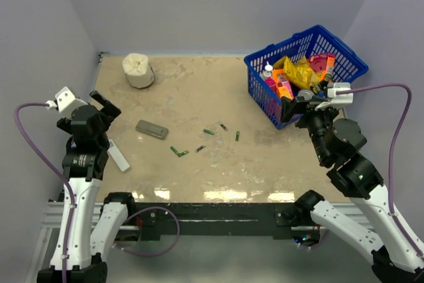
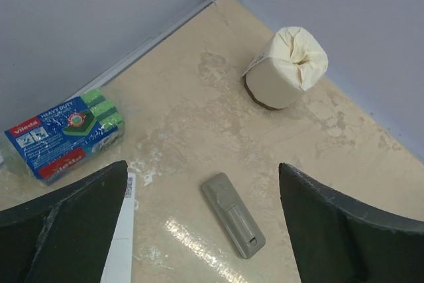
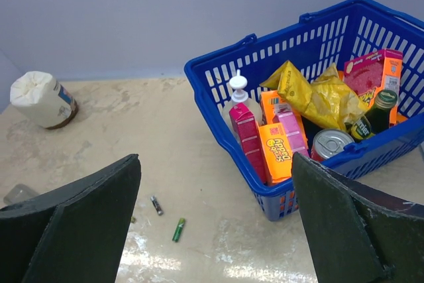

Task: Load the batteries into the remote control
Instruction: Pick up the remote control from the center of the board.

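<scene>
The white remote control (image 1: 119, 157) (image 2: 120, 256) lies flat below and back from my left gripper. Next, my left gripper draws back, tilts its fingers down and lowers them astride its middle.
The white remote control (image 1: 119, 157) lies flat at the table's left, beside my left arm; its end shows by the left finger (image 2: 122, 236). Several batteries lie loose mid-table: green ones (image 1: 179, 152) (image 1: 209, 132) (image 1: 237, 136) and dark ones (image 1: 200, 148) (image 1: 223, 126). The right wrist view shows one dark battery (image 3: 156, 205) and one green battery (image 3: 179, 229). My left gripper (image 1: 103, 107) (image 2: 202, 167) hangs open and empty above the table's left side. The right gripper (image 1: 296, 105) (image 3: 215, 157) is open and empty too, raised next to the basket.
A grey flat bar with a sliding cover (image 1: 152, 129) (image 2: 233, 215) lies right of the remote. A paper roll (image 1: 138, 69) (image 2: 288, 65) stands at the back left. A blue basket (image 1: 305, 38) (image 3: 218, 111) full of groceries sits back right. A blue-red labelled green pack (image 2: 63, 134) rests by the left wall.
</scene>
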`<state>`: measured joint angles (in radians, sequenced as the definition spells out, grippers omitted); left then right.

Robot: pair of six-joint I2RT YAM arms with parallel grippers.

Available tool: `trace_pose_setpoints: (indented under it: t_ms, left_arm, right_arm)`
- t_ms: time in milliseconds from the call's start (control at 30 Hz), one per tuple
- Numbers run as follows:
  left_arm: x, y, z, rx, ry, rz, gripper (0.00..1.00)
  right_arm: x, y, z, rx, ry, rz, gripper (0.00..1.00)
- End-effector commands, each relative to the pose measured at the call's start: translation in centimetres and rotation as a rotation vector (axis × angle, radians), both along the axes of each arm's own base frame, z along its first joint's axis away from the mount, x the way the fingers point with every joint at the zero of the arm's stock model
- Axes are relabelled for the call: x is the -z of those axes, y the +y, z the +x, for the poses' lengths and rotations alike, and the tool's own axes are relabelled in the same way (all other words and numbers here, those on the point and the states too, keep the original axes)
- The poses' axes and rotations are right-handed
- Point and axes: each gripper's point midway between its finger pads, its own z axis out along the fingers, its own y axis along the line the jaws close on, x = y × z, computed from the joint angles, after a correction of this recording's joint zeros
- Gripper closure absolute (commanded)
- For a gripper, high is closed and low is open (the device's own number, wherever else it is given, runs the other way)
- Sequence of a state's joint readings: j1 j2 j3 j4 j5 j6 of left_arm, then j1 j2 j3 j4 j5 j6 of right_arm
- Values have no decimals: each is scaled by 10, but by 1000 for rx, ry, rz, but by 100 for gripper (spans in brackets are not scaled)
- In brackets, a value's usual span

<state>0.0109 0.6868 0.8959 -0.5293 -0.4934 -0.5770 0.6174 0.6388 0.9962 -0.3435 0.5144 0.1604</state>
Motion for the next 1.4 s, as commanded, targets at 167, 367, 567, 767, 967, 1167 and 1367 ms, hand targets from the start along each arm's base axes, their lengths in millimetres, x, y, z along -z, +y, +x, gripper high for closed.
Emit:
trace_pose_setpoints:
  t_ms: [167,367,567,767,967,1167,1367]
  left_arm:
    - [79,-18,19,40,216,-135,0]
    - [148,-26,11,-1,410,-227,0]
    - [208,-10,1,-52,545,-325,0]
    - [241,6,-9,-80,626,-380,6]
    - [260,9,-11,-86,698,-366,13]
    - [273,-1,-10,-24,732,-398,28]
    - [266,-28,-6,68,687,-481,45]
  right_arm:
    - [-9,8,-1,-40,-39,41,2]
    - [-2,17,-1,-83,-24,42,2]
    - [5,23,-2,-118,-12,31,2]
    - [11,24,-2,-121,0,13,2]
    - [13,25,1,-119,0,5,2]
    - [16,26,4,-121,4,-11,2]
    - [18,34,6,-147,6,-12,2]
